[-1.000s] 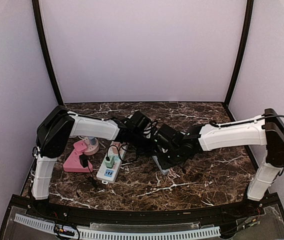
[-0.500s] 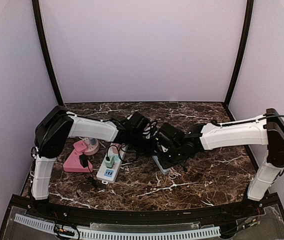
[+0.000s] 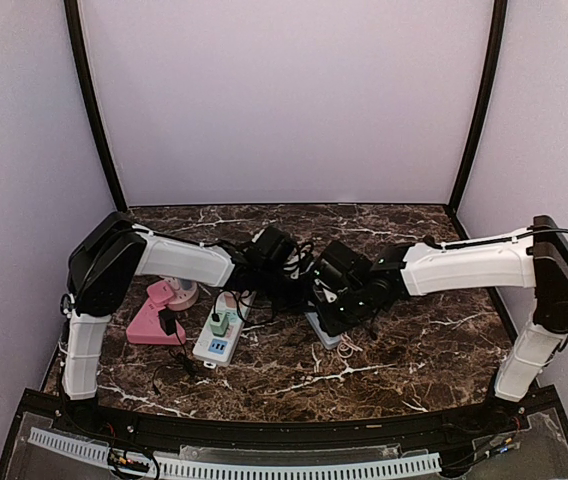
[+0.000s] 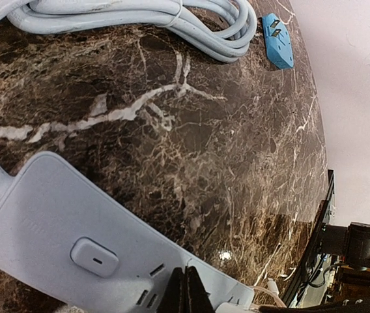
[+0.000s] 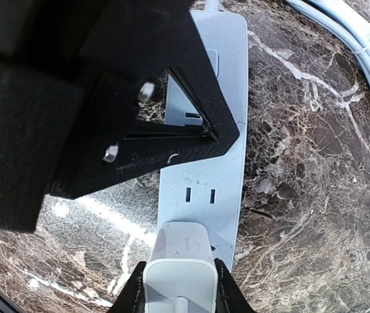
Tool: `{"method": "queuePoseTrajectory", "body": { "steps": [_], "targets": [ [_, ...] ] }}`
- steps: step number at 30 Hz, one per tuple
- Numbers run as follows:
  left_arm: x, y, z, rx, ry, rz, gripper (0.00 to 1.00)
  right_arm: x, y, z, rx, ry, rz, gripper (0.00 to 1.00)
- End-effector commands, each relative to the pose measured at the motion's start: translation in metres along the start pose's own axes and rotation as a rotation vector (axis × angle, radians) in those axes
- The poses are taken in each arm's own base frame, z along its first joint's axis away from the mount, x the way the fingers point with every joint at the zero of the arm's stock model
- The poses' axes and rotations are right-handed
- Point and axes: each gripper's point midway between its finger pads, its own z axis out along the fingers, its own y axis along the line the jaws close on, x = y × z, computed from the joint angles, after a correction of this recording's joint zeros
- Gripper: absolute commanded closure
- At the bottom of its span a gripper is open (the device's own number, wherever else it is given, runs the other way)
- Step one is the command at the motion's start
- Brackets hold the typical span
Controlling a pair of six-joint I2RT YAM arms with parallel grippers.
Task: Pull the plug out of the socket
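Observation:
My right gripper will next move up, outward and to the right in the top view, then down to release the plug on the far tabletop, which is bare.
A white plug [image 5: 180,257] stands at the near end of a light-blue socket strip [image 5: 206,171]. My right gripper [image 5: 178,285] is shut on the plug, one finger on each side. The plug's base is just clear of the strip's face. My left gripper [image 4: 186,290] is shut, and its tips press down on the same strip [image 4: 55,222] near the switch. In the right wrist view, the left gripper [image 5: 107,98] covers the strip's far half. From above, both grippers meet over the strip [image 3: 326,335] at the table's centre.
The strip's coiled pale cable [image 4: 139,16] and a separate blue socket block [image 4: 277,40] lie behind it. To the left are a white power strip [image 3: 216,340] with a green adapter [image 3: 220,323], black cords and a pink object [image 3: 152,318].
The right arm's wrist has shifted slightly up and back over the strip. The left arm has barely moved. Both grips are unchanged.

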Motion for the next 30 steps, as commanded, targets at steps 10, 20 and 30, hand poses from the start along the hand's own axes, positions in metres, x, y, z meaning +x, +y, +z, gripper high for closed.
{"method": "queuePoseTrajectory", "body": {
  "steps": [10,20,30],
  "targets": [
    [0.105,0.114,0.003,-0.376,0.3,-0.153,1.0,-0.035,0.022,-0.033,0.022,-0.187,-0.055,1.0],
    [0.108,0.117,0.004,-0.378,0.298,-0.163,1.0,-0.032,0.006,-0.037,-0.075,-0.178,0.027,1.0],
    [0.11,0.12,0.005,-0.386,0.301,-0.169,1.0,-0.03,0.021,-0.038,-0.012,-0.18,-0.025,1.0]
  ]
}}
